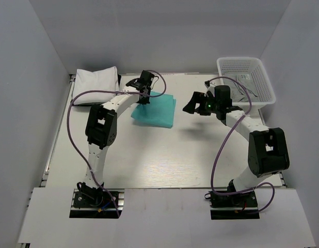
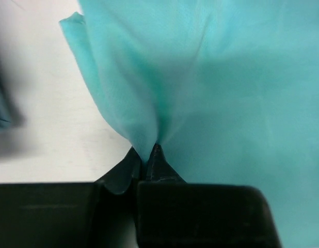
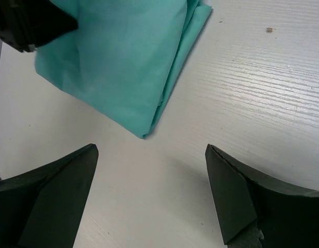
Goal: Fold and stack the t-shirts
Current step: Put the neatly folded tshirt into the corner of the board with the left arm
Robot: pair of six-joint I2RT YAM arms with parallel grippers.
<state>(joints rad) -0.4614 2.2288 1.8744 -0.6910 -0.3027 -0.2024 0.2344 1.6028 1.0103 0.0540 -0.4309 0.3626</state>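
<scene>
The left gripper lifts next and carries the teal-green t-shirt onto the folded white t-shirt [image 1: 96, 82], then releases it, since that lies to the gripper's left in the top view.
The teal-green t-shirt [image 1: 155, 110] lies folded into a rectangle at the back middle of the table. It fills the left wrist view [image 2: 211, 77] and shows in the right wrist view [image 3: 123, 62]. My left gripper [image 1: 144, 95] is shut on the shirt's back left edge, with cloth pinched between the fingertips [image 2: 158, 155]. My right gripper [image 1: 193, 105] is open and empty, to the right of the shirt, apart from it; its fingers [image 3: 232, 191] hang over bare table. A folded white t-shirt [image 1: 96, 82] lies at the back left corner.
A white mesh basket [image 1: 247, 80] with grey cloth inside stands at the back right. Grey walls enclose the table [image 1: 164, 155] on three sides. Purple cables loop from both arms.
</scene>
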